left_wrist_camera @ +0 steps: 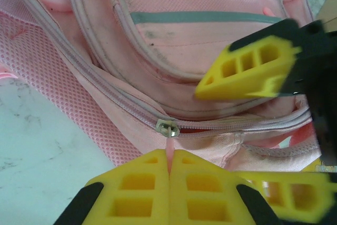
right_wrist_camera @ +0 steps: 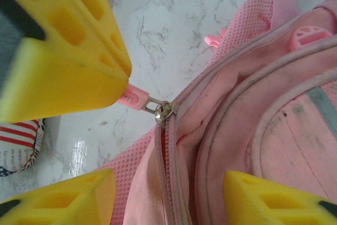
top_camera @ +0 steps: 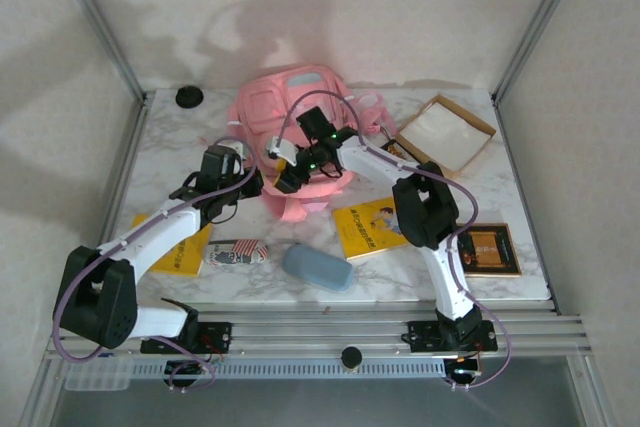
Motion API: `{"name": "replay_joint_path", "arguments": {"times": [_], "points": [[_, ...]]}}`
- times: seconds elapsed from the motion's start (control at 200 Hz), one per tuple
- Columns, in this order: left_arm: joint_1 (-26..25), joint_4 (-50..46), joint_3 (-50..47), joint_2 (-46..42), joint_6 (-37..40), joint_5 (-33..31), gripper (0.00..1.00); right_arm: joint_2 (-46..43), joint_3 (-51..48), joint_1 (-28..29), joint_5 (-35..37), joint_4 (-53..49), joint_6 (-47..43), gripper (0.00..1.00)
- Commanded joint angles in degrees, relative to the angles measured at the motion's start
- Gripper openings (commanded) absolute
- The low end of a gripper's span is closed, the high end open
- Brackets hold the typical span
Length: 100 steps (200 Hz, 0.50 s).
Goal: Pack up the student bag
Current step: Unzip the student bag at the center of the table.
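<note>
Next, my left gripper pulls the pink zipper pull tab (left_wrist_camera: 171,145) outward along the closed zipper track (left_wrist_camera: 84,67) and releases it farther along, since only a short part of the zipper track is parted.
The pink student bag (top_camera: 300,117) lies at the back middle of the table. My left gripper (left_wrist_camera: 170,159) is shut on the pink zipper pull tab (left_wrist_camera: 171,145), just below the metal slider (left_wrist_camera: 167,128). In the right wrist view the same tab (right_wrist_camera: 131,98) runs from the slider (right_wrist_camera: 164,111) into the left gripper's yellow finger. The zipper is parted a little below the slider, with red lining showing. My right gripper (right_wrist_camera: 168,188) is open, its fingers (right_wrist_camera: 58,198) astride the bag's fabric on either side of the parted zipper. In the top view both grippers meet at the bag's near edge (top_camera: 275,179).
On the marble table lie a yellow book (top_camera: 370,227), another yellow book (top_camera: 180,247) under the left arm, a striped pouch (top_camera: 235,252), a blue-grey oval case (top_camera: 317,267), a brown book (top_camera: 490,249), a shallow cardboard box (top_camera: 447,132) and a black disc (top_camera: 189,97).
</note>
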Motion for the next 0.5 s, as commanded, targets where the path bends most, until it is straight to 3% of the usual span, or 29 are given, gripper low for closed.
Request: {"name": "replay_joint_path", "arguments": {"times": [0.0, 0.04, 0.105, 0.22, 0.496], "points": [[0.3, 0.5, 1.6, -1.8, 1.1, -0.2, 0.00, 2.4, 3.7, 1.2, -0.3, -2.2, -2.0, 0.41], [0.3, 0.1, 1.7, -1.8, 1.1, -0.9, 0.00, 2.7, 4.2, 1.2, 0.0, -2.6, -2.3, 0.34], [0.4, -0.6, 1.9, -1.9, 1.1, -2.4, 0.00, 2.8, 5.4, 1.4, 2.2, -4.0, -3.3, 0.15], [0.7, -1.6, 2.0, -2.0, 0.8, -4.6, 0.00, 0.4, 4.1, 1.4, 5.5, -3.0, -5.1, 0.00], [4.0, -7.5, 1.6, -0.9, -3.0, -15.0, 0.00, -7.9, 1.0, 1.1, 5.6, -1.4, -7.7, 0.00]]}}
